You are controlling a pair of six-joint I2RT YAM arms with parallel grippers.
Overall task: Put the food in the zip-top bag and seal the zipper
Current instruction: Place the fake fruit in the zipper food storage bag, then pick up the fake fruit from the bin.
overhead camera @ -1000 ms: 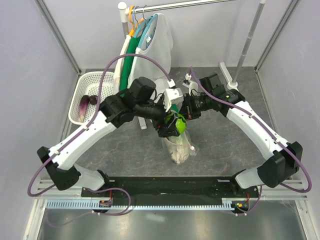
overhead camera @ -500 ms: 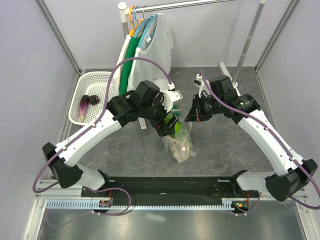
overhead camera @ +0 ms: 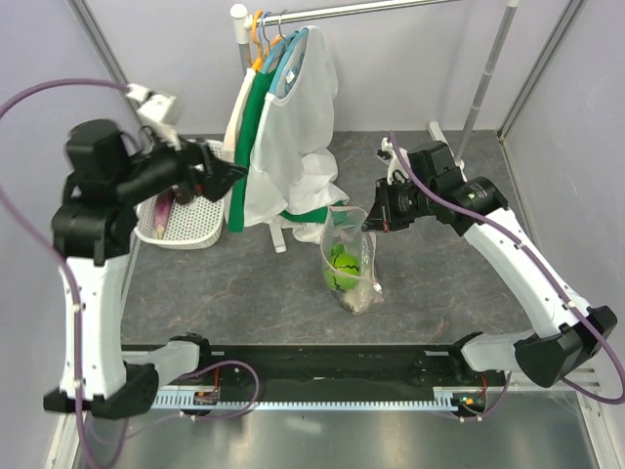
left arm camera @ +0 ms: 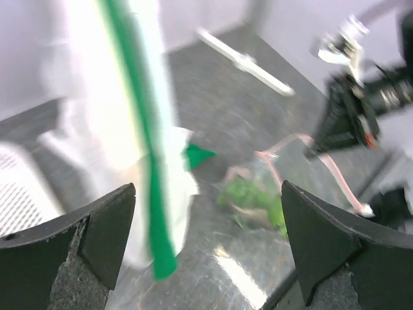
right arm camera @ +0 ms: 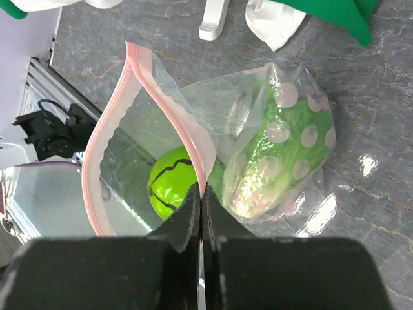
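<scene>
Unbagged food lies below my left gripper and to its left in the top view, so the gripper needs to swing down into the white basket beside the eggplant (overhead camera: 160, 209).
The clear zip-top bag (overhead camera: 350, 266) stands on the table with its mouth open. My right gripper (overhead camera: 369, 228) is shut on its pink zipper (right arm camera: 193, 139) strip and holds that rim up. Inside lie the round green fruit (right arm camera: 171, 188) and the leafy lettuce (right arm camera: 277, 165), both food; something pale (overhead camera: 359, 299) rests at the bottom. A purple eggplant (overhead camera: 160, 209) lies in the white basket (overhead camera: 191, 238) at the left. My left gripper (overhead camera: 229, 175) hangs open and empty beside the basket, far from the bag (left arm camera: 258, 201), and its view is blurred.
Garments in white mesh and green (overhead camera: 283, 127) hang from a rack (overhead camera: 371, 8) behind the bag, their hems reaching close to it. The rack's white foot (overhead camera: 444, 147) lies at the back right. Walls enclose the table on three sides.
My left arm has swung up and left, away from the bag's mouth to the basket, its jaws opening fully. The green food now sits in the bag. The right gripper keeps its hold.
</scene>
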